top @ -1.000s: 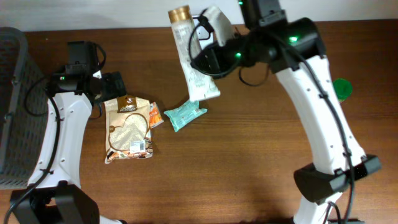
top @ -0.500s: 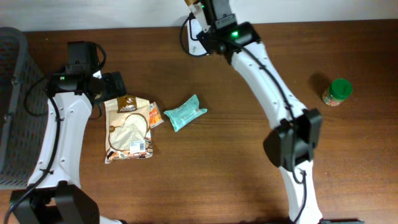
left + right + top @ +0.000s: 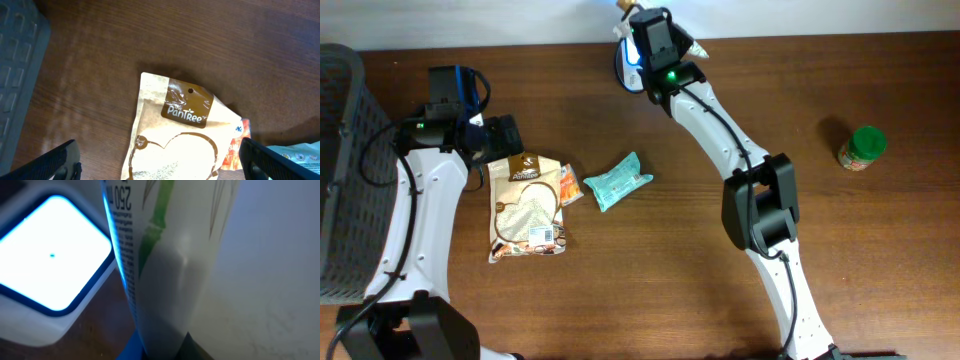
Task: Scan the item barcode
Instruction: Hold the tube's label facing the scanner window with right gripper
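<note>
The bare tabletop beside the green-lidded jar is to the right in the overhead view, and my right gripper will swing back toward it next, lower the white tube and let go.
My right gripper (image 3: 656,45) is shut on a white tube (image 3: 694,47) with a gold cap (image 3: 620,6), at the table's back edge. In the right wrist view the tube (image 3: 170,255) shows green bamboo print and small black lettering. It rises from the right gripper (image 3: 165,350) beside the scanner (image 3: 45,265), whose window glows white and blue. From overhead the scanner (image 3: 624,62) sits just left of the gripper. My left gripper (image 3: 503,133) hangs open over the top of a tan PanTree bag (image 3: 175,130), its fingers wide apart and touching nothing.
A grey basket (image 3: 340,170) stands at the far left. The PanTree bag (image 3: 526,207) lies flat with an orange sachet (image 3: 569,185) and a teal packet (image 3: 618,181) to its right. A green-lidded jar (image 3: 863,147) stands at the far right.
The right arm has swung the tube from above the middle of the table to the back edge beside the scanner. The left arm has not moved.
</note>
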You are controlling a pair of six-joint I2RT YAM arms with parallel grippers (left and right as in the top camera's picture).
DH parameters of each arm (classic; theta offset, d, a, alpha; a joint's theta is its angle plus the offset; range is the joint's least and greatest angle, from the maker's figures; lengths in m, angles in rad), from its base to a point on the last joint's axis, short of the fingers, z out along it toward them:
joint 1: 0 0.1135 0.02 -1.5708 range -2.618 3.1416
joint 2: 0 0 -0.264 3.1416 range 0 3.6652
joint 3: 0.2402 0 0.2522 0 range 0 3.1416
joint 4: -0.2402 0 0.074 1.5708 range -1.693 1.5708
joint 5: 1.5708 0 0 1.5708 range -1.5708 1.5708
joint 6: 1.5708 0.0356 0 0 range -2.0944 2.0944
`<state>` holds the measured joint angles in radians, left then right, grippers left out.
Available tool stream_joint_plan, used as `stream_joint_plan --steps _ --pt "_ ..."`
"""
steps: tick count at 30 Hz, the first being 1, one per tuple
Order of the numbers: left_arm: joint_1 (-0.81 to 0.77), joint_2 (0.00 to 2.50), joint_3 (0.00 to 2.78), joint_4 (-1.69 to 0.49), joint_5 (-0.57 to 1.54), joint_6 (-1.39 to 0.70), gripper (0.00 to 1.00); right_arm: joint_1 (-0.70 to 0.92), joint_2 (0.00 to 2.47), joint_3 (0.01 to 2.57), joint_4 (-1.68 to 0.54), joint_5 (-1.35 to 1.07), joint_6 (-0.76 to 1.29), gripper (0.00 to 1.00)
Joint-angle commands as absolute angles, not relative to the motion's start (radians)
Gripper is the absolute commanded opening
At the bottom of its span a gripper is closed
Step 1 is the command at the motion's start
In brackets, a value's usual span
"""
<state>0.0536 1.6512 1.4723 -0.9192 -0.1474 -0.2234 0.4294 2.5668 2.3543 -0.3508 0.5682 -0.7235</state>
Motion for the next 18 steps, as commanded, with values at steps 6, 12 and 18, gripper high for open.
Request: stream_joint_plan --steps 6,12,18 --pt "0.055 1.647 1.487 -0.918 -0.155 -0.204 0.99 0.440 2.582 2.379 -0.353 0.666 -0.755 0.04" --pt "0.055 1.647 1.487 -0.917 -0.155 -0.204 0.99 0.445 2.582 2.379 -0.352 0.667 -0.755 0.04" --pt "0.055 1.647 1.487 -0.917 -0.155 -0.204 0.99 0.449 2.582 2.379 -0.352 0.700 -0.756 0.04"
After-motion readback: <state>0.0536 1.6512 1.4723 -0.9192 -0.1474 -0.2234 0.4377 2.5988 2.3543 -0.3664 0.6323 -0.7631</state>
